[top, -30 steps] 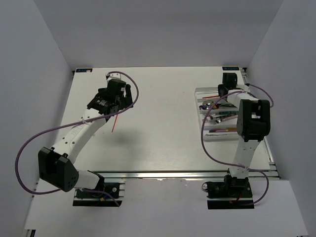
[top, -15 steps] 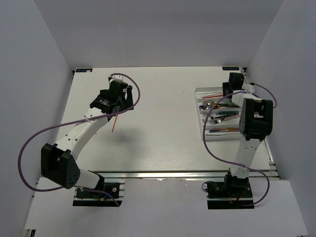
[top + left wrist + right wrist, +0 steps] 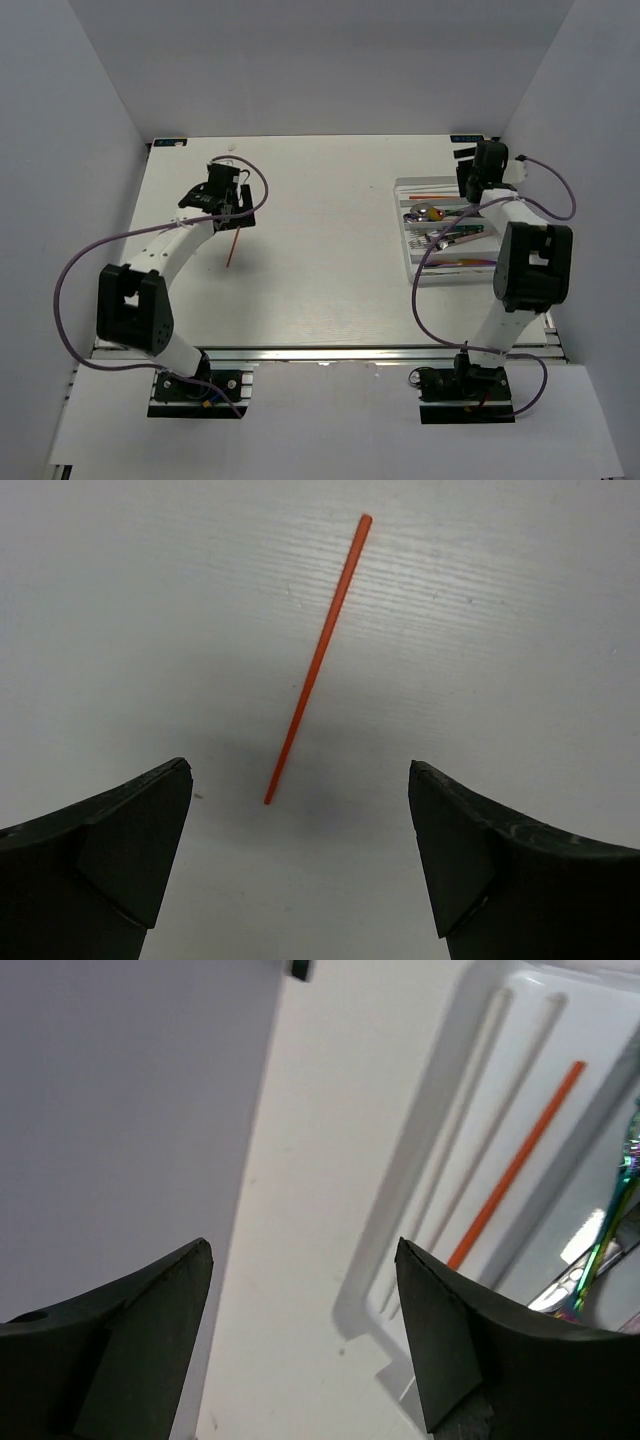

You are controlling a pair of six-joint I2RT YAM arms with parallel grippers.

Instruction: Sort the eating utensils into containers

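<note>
The thicker half of the red-orange chopstick lies on the tabletop farther outward than the left gripper's fingers, so the left gripper should go outward and down onto it next and close its fingers there.
A red-orange chopstick (image 3: 315, 665) lies alone on the white table, its near tip just ahead of my left gripper (image 3: 300, 770), which hovers open above it with nothing between the fingers. From above, that chopstick (image 3: 232, 247) sits just in front of the left gripper (image 3: 230, 212). The white tray (image 3: 411, 262) at the right holds several metal utensils (image 3: 452, 232) and a red chopstick (image 3: 428, 197). My right gripper (image 3: 302, 1245) is open and empty beside the tray's far end (image 3: 395, 1260), where two white chopsticks (image 3: 470, 1135) and a red one (image 3: 520, 1160) lie.
An iridescent utensil (image 3: 615, 1205) shows in the neighbouring compartment. The grey back wall (image 3: 120, 1110) stands close to the right gripper (image 3: 478, 172). Purple cables (image 3: 85, 265) loop off both arms. The table's front rail (image 3: 330, 352) runs along the near edge.
The right gripper has gone from nearly shut to open and moved back from over the tray toward the far right corner. The left arm swung left and back, still open.
</note>
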